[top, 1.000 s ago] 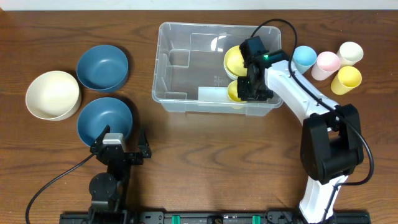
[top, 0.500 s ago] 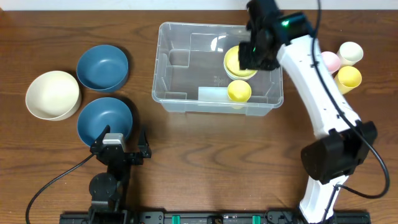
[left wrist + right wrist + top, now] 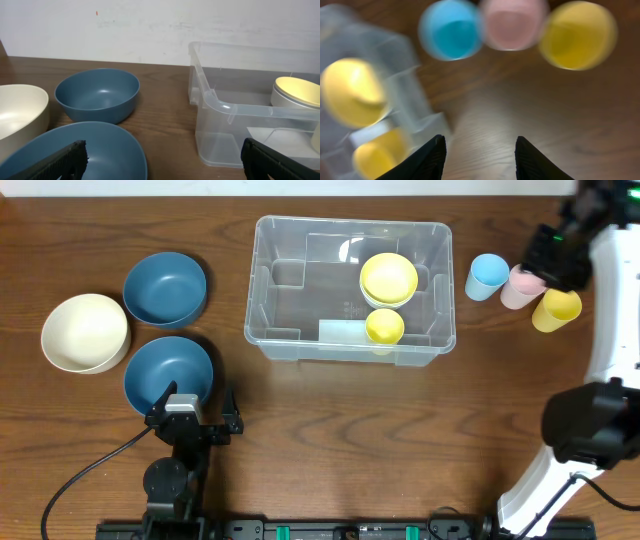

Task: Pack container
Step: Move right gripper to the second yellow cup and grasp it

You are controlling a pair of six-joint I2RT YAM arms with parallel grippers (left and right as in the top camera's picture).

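Note:
My right gripper moves down toward the right in the wrist view onto the yellow end cup's free side (image 3: 573, 305) (image 3: 604, 42) next, since bare table lies beside the yellow end cup.
The clear container (image 3: 300, 300) stands at the table's centre. It holds a yellow bowl (image 3: 389, 278) and a yellow cup (image 3: 384, 326). My right gripper (image 3: 558, 255) is open and empty, raised over the cups to the container's right. In the right wrist view (image 3: 479, 150) it has bare table between its fingers. The blue cup (image 3: 451, 29), pink cup (image 3: 512, 22) and yellow cup (image 3: 577, 34) lie ahead, and the container (image 3: 395, 105) is at the left, all blurred. My left gripper (image 3: 192, 418) is open and empty at the front left, just over a blue bowl (image 3: 75, 150).
A blue cup (image 3: 488, 275), pink cup (image 3: 520, 285) and yellow cup (image 3: 556, 310) stand right of the container. Two blue bowls (image 3: 165, 285) (image 3: 168, 370) and a cream bowl (image 3: 85, 330) sit at the left. The left wrist view shows the container's wall (image 3: 215, 100).
My right gripper left the yellow cup inside the container, rose out of it and swung right to above the loose cups. The left arm has not moved.

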